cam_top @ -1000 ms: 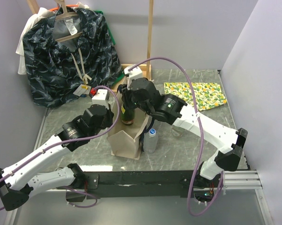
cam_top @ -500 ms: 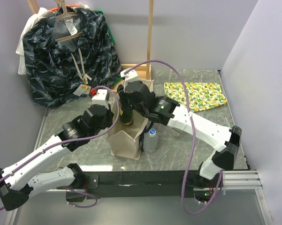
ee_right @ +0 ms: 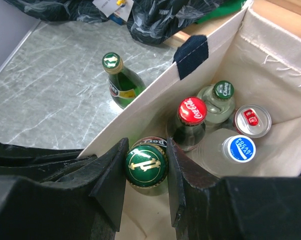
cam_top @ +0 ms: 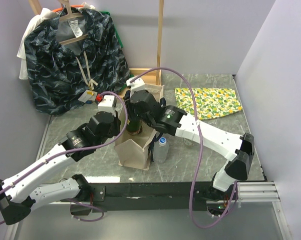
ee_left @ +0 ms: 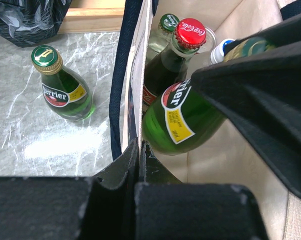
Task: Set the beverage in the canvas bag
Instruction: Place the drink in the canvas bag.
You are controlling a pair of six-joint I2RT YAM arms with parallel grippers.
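The right gripper lowers the Perrier bottle and releases it onto the canvas bag's open bottom beside the Coca-Cola bottle next. The Perrier bottle's base still hangs above that bottom.
The beverage in hand is a green Perrier bottle. My right gripper is shut on its neck just under the gold-marked cap. It hangs upright inside the beige canvas bag, close to the near wall. The left wrist view shows its green body within the bag. My left gripper is shut on the bag's rim beside the dark strap. From above, both grippers meet over the bag, the right gripper above its mouth.
Inside the bag stand a Coca-Cola bottle, a green-capped clear bottle, a can and a blue-capped water bottle. Another Perrier bottle stands left of the bag. A water bottle, a lemon-print cloth and a dark garment are nearby.
My right arm has shifted slightly left and down, taking the Perrier bottle lower into the bag. The left arm and the bag have stayed put.
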